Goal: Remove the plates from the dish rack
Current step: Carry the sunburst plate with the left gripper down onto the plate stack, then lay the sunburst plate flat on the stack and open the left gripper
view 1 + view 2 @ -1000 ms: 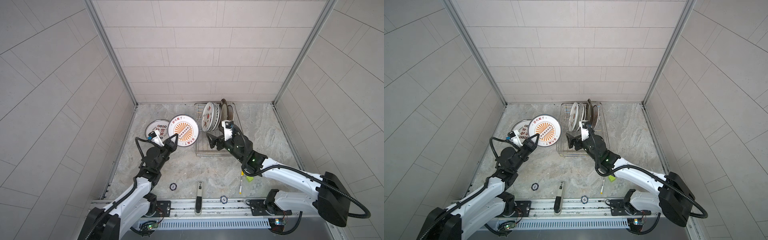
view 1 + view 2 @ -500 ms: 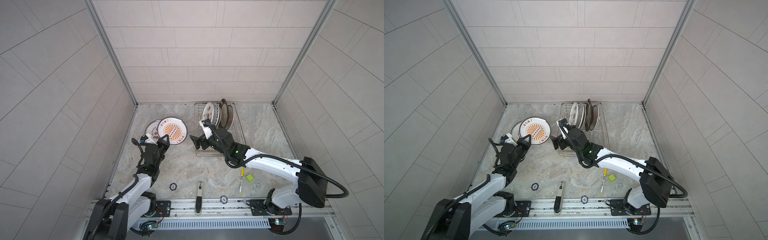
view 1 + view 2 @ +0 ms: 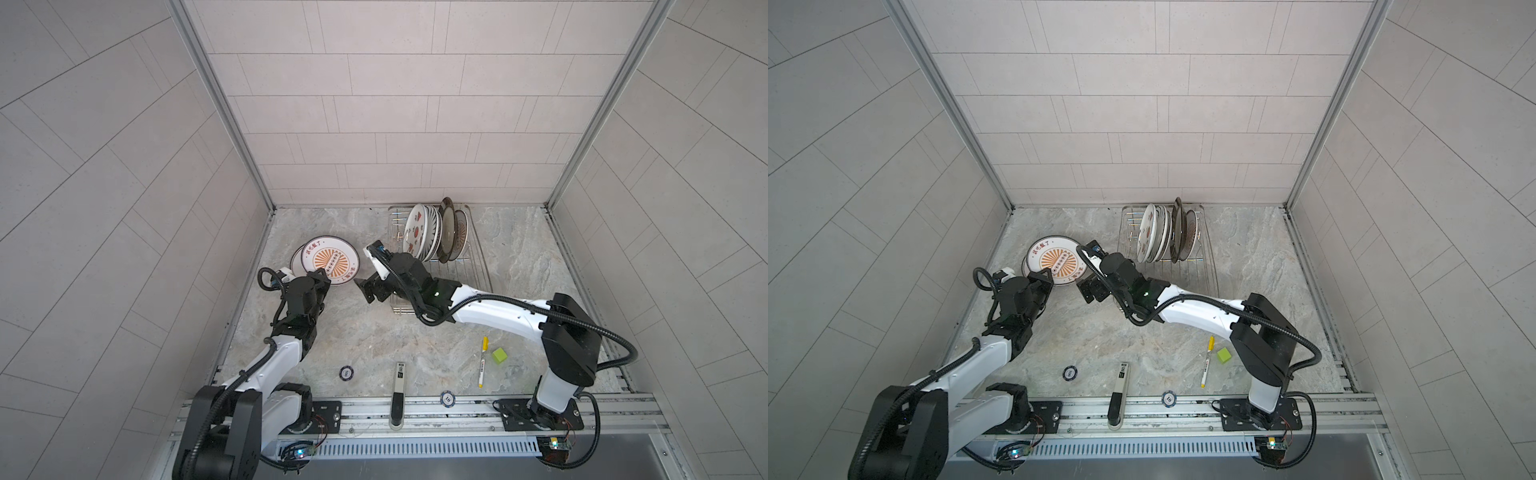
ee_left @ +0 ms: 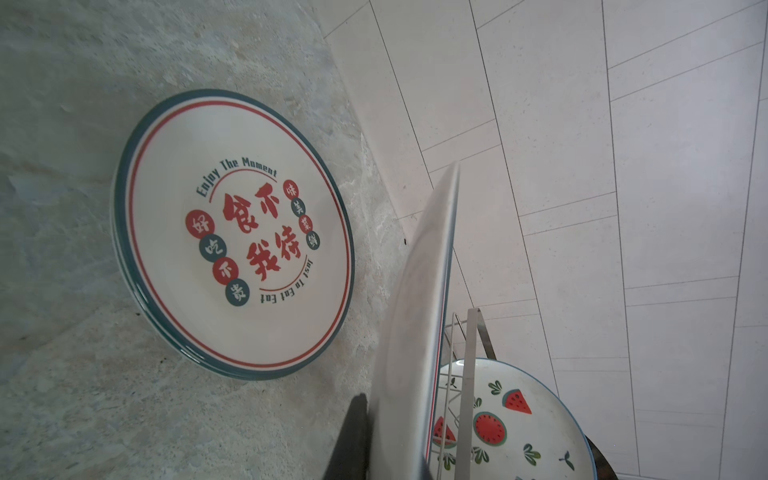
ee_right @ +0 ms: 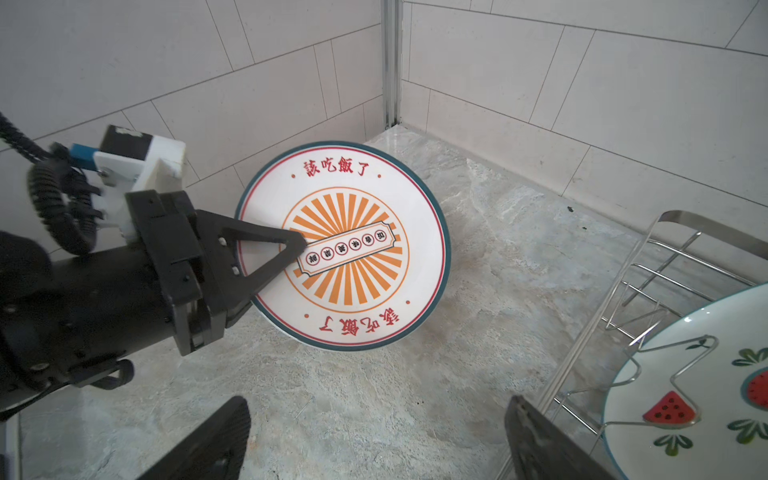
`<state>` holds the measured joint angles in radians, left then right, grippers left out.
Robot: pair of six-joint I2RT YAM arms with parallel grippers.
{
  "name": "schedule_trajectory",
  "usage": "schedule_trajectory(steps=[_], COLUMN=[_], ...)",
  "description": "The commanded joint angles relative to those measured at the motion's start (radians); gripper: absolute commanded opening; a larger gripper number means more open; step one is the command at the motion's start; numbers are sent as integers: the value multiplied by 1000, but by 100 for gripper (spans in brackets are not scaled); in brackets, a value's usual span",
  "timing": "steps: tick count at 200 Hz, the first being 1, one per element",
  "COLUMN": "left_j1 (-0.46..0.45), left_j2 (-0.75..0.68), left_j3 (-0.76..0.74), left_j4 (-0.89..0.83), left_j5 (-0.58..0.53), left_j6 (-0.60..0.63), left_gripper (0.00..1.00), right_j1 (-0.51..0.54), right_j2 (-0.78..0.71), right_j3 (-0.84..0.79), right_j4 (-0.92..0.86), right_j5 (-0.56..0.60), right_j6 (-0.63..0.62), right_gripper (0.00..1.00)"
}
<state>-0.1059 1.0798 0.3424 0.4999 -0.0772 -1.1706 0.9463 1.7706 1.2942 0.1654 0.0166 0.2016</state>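
My left gripper will next lower the tilted orange sunburst plate onto the upturned side of the red-character plate [image 4: 232, 232], bare below, and release the orange sunburst plate's rim.
My left gripper [image 3: 322, 277] is shut on the rim of an orange sunburst plate [image 3: 331, 261], held tilted over a red-character plate [image 4: 232, 232] that lies flat on the table near the left wall. In the left wrist view the held plate [image 4: 419, 324] shows edge-on. My right gripper [image 3: 369, 291] hovers open and empty just right of that plate, its fingers [image 5: 216, 440] spread over bare table. The chrome dish rack [image 3: 473, 266] stands at the back, with several upright plates in it: a watermelon one [image 3: 417, 232] in front and a brown-rimmed one [image 3: 448, 228] behind.
Two poker chips [image 3: 346, 372] [image 3: 447, 399], a black-and-white bar [image 3: 399, 384], a yellow marker [image 3: 483, 361] and a green cube [image 3: 499, 355] lie near the front rail. Tiled walls close in the left, back and right sides.
The left gripper has carried the sunburst plate left and down over the plate on the table. The right arm has swung left, away from the rack's front, and stayed open.
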Motion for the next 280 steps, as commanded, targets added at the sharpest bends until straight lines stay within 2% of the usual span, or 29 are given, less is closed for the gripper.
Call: schedule_trajectory(steps=[1,18,41,56,76,92,123,160,208,222,236,280], left_j1=[14,34,44,49,55,70,129,131,130,134,133,138], left_j2=[-5,19,52,78,111,142,250,346,402,421,428,473], left_j3=[46,56,70,82,104,131,134,186,216,210,186,208], left_j4=[-45,-40,-36,-37,-58,-119,-5,-13,-2,25,73,44], left_j5=[-104,-85,-105,-103,-120,-137,-30,-27,-22,-17,-33,-19], left_j6=[9,1,-7,-11,-9,-35,-66,-40,-38,-44,-37,-24], left_gripper=[0,0,0,0,0,0,0,0,0,7,9,17], right_j1=[2,3,3,3,3,3,3,3,3,3,3,3], right_j2=[53,105,134,161,207,242,295,314,334,337,339,328], right_j3=[77,125,117,158,217,250,319,332,346,348,353,339], right_j4=[-56,-74,3,-27,-58,-69,-117,-108,-126,-125,-134,-133], right_j5=[4,1,66,101,60,75,55,22,15,15,15,15], right_j6=[-16,-13,22,58,55,73,72,62,56,56,55,53], right_gripper=[98,95,94,94,95,99,100,100,99,99,99,98])
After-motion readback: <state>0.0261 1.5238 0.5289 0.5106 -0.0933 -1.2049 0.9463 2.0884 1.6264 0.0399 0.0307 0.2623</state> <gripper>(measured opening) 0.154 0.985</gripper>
